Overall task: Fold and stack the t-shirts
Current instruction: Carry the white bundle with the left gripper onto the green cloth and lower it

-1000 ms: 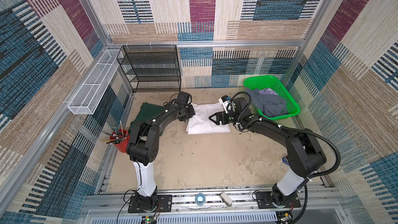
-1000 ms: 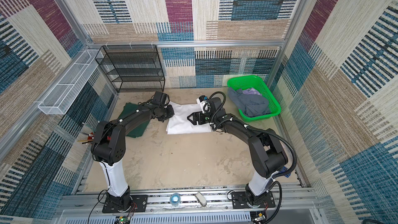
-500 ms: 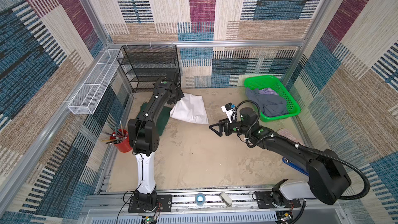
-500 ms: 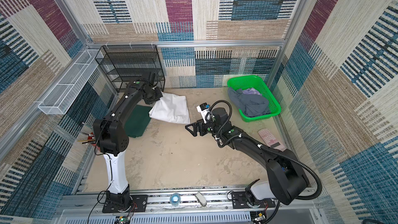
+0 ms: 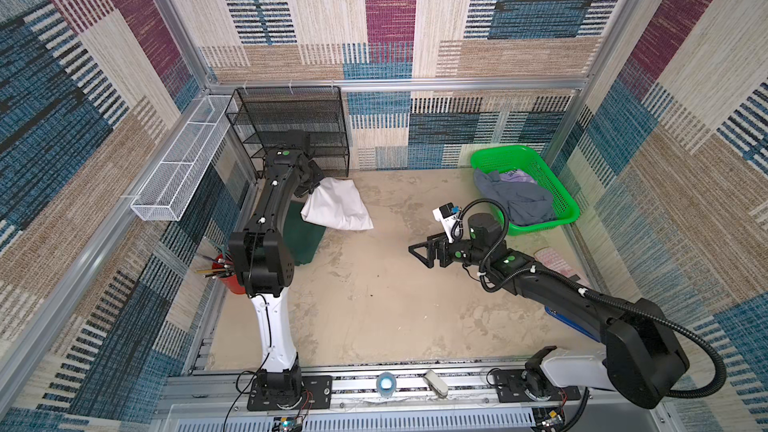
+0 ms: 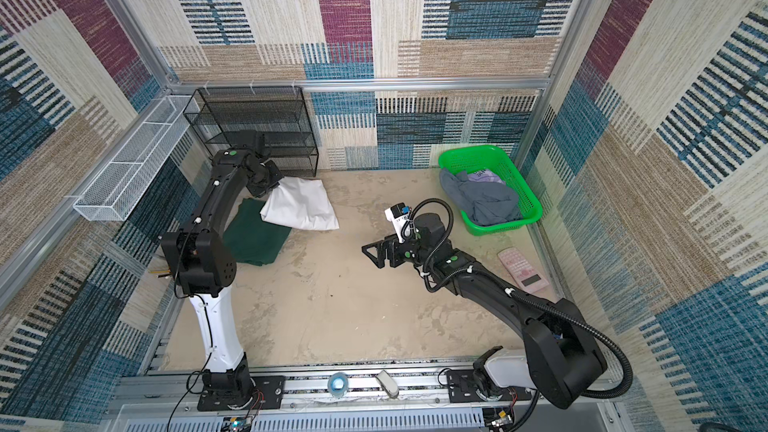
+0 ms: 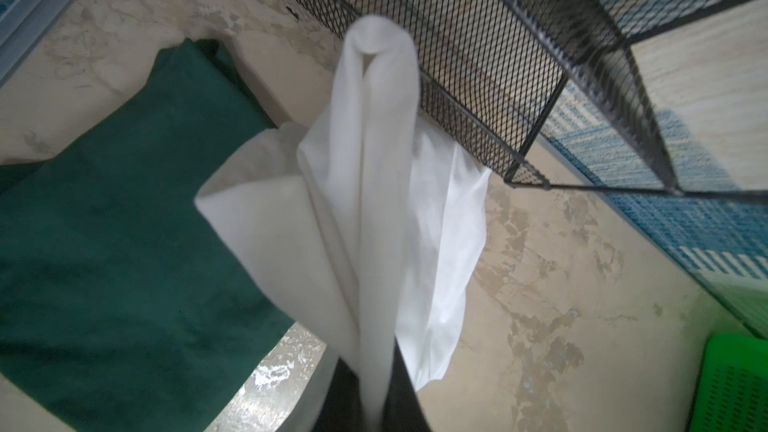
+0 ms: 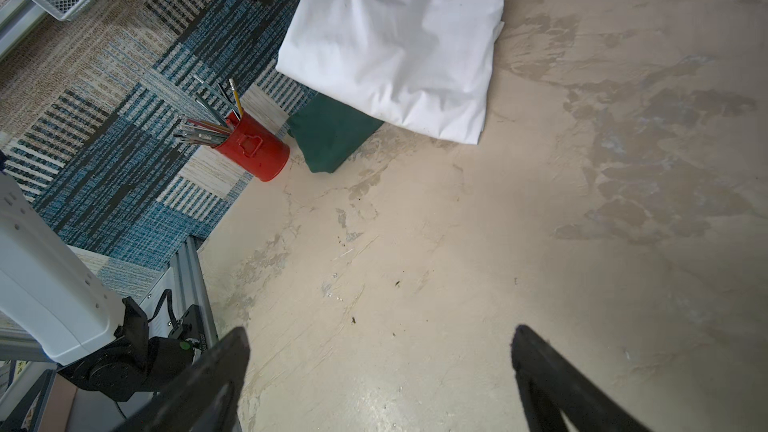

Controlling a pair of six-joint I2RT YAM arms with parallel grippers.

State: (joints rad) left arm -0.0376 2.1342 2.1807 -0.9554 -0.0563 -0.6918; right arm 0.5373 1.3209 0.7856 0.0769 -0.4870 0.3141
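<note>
My left gripper draws back and down onto the folded dark green t-shirt (image 6: 256,236) (image 7: 144,244) next, then releases the white t-shirt's corner, since that green t-shirt lies below and back from it.
My left gripper (image 7: 370,388) is shut on a corner of the folded white t-shirt (image 5: 338,209), which hangs tilted at the back left, in front of the black mesh rack. Its lower edge hangs over the folded dark green t-shirt (image 5: 305,234) lying flat on the table. In the right wrist view the white t-shirt (image 8: 395,51) hides most of the green one (image 8: 332,135). A crumpled grey t-shirt (image 6: 482,197) with a lilac patch lies in the green basket (image 6: 498,228). Above the middle of the table my right gripper (image 5: 419,253) stands open, holding nothing.
A black mesh rack (image 5: 291,130) stands against the back wall, close behind the left gripper. A white wire tray (image 5: 183,176) hangs on the left wall. At the left edge stands a red can of pencils (image 8: 253,147). A pink calculator (image 6: 523,270) lies near the right edge.
My left gripper has lifted the white t-shirt off the table's middle back and carried it left, over the green one. The right arm has drawn back from it toward the table's middle, jaws still open.
</note>
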